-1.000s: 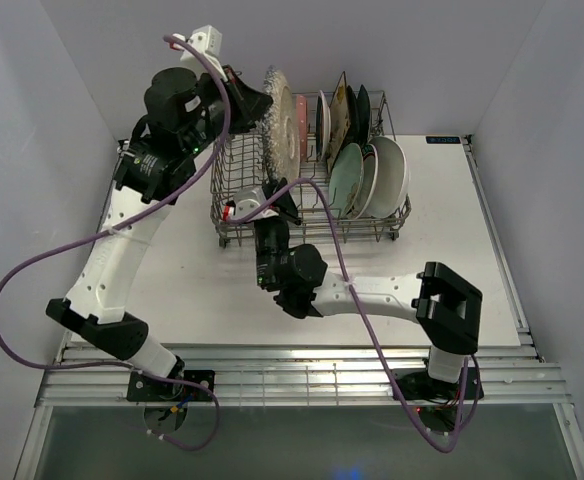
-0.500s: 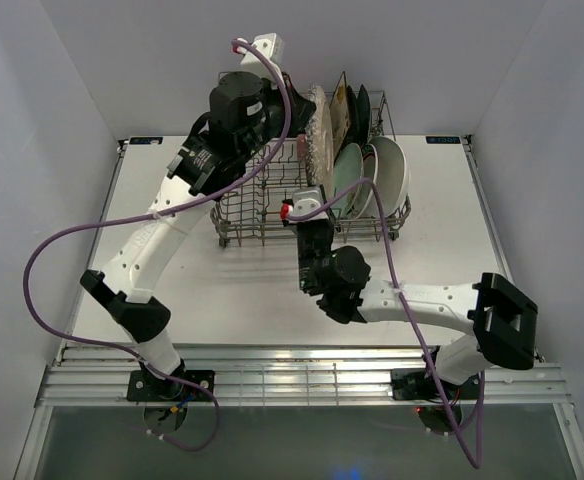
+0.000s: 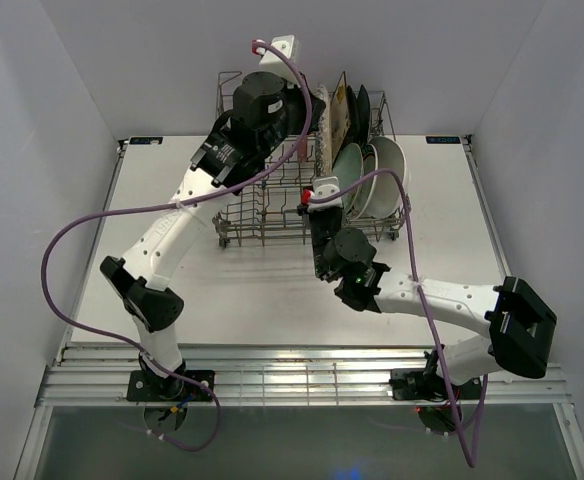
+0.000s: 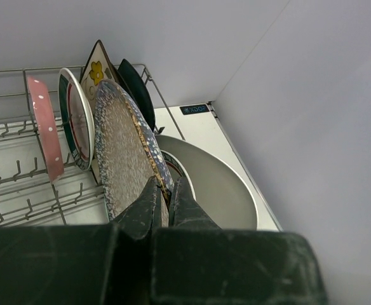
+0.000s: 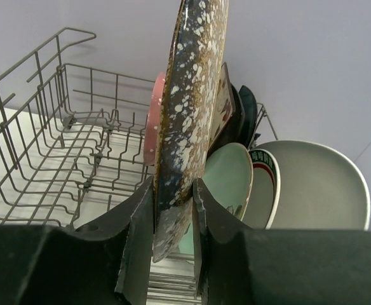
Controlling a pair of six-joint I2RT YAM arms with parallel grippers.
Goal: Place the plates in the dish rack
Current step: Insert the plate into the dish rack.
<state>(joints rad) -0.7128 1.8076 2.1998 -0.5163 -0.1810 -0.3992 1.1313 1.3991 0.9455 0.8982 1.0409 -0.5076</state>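
Note:
The speckled brown plate's lower edge still hangs above the rack's wires. So the right gripper goes down toward the rack slot beside the pale green plate next and releases the speckled brown plate.
The speckled brown round plate (image 3: 321, 125) stands on edge over the grey wire dish rack (image 3: 257, 208), just left of the standing plates. My left gripper (image 3: 308, 108) is shut on its top rim (image 4: 125, 152), as the left wrist view (image 4: 163, 190) shows. My right gripper (image 3: 322, 195) is shut on its lower rim (image 5: 188, 95), with the fingers on both faces (image 5: 173, 203). Standing in the rack are a pink plate (image 4: 44, 124), a teal-rimmed white plate (image 4: 77, 117), a cream floral square (image 4: 98, 67), a dark teal plate (image 4: 138, 89), a pale green plate (image 5: 230, 178) and a white round bowl (image 3: 387, 180).
The rack's left half (image 5: 46, 146) holds only upright tines, with a raised handle at its far left corner (image 3: 222, 80). White walls close in on the back and both sides. The rack sits at the back of the white table (image 3: 172, 270).
Both arms have carried the speckled plate a short way to the right over the rack, from just left of its middle to just beside the standing plates.

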